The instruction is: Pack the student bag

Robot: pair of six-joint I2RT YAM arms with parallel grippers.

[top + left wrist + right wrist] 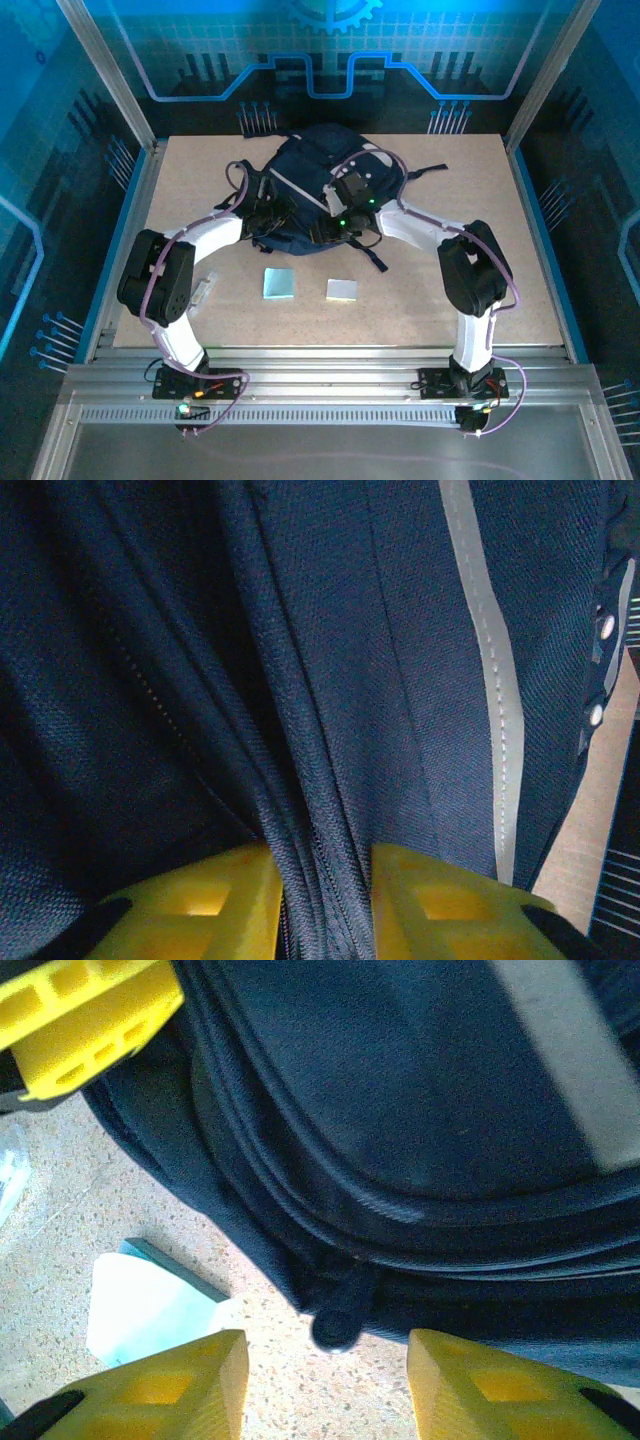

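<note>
I need to lower my right gripper a little, over the black round zipper pull [338, 1325], because the pull is in line with the gap between its open fingers but still below their tips.
The student bag [318, 170], dark navy with grey-white stripes, lies at the back middle of the table. My left gripper [268, 212] is at its left front edge. In the left wrist view its yellow fingers [210, 905] are shut on a fold of the bag's fabric [320, 810] with a zipper line running through it. My right gripper [345, 215] is at the bag's front edge. In the right wrist view it stands open [328, 1380] just over the table, with a black round zipper pull [338, 1325] hanging below the gap between its fingertips, untouched.
Two pale blue square pads [279, 284] [343, 290] lie on the table in front of the bag; one [150, 1305] is beside my right gripper's left finger. A clear plastic item [203, 290] lies by the left arm. A black strap [372, 255] trails forward.
</note>
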